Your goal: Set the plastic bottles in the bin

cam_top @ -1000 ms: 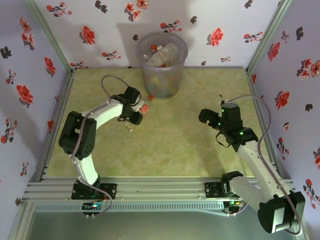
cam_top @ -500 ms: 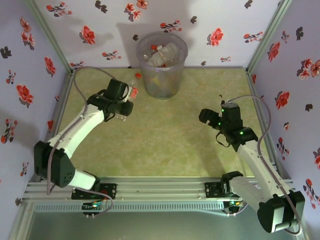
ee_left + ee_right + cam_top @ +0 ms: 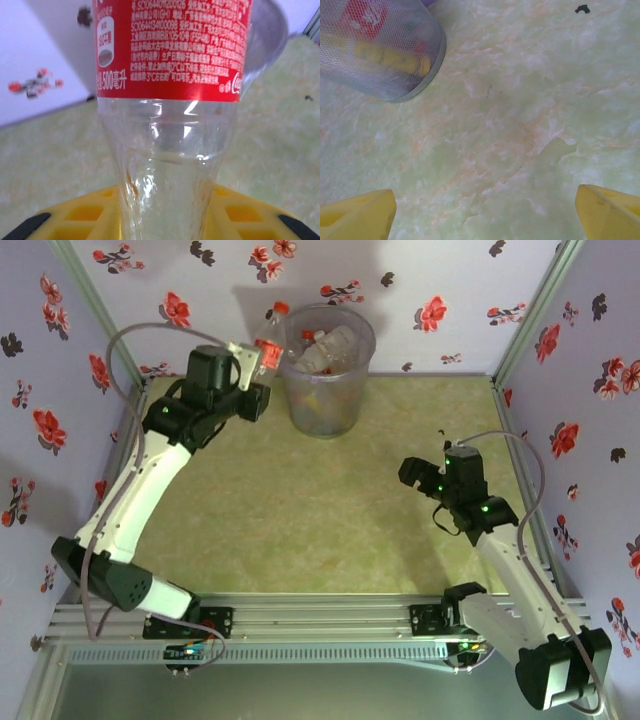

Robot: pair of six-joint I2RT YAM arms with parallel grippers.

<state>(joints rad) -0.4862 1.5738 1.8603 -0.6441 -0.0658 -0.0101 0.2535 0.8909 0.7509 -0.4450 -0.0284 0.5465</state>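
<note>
The bin's opening (image 3: 330, 338) lies outward, and the bottle is still hanging beside the bin's rim. My left gripper should next carry the bottle outward over the bin's opening and let it go.
My left gripper (image 3: 245, 365) is shut on a clear plastic bottle (image 3: 268, 337) with a red label and red cap, held high beside the left rim of the bin (image 3: 340, 405). The left wrist view has the bottle (image 3: 170, 150) squeezed between my yellow fingers (image 3: 80, 215), with the bin's grey wall (image 3: 267, 40) behind it. Several more bottles (image 3: 325, 350) lie inside the translucent grey bin. Over the right side of the table my right gripper (image 3: 425, 468) is open, with nothing between its fingertips (image 3: 360, 215). In the right wrist view the bin (image 3: 390, 75) has a yellow bottle (image 3: 395, 59) inside.
The green marbled tabletop (image 3: 330, 500) is walled on three sides by flowered panels (image 3: 70, 390). An aluminium rail (image 3: 320, 620) runs along the near edge, where both arm bases sit.
The left arm has lifted the bottle off the table and carried it up and back, from in front of the bin to its left rim. The right arm has not moved.
</note>
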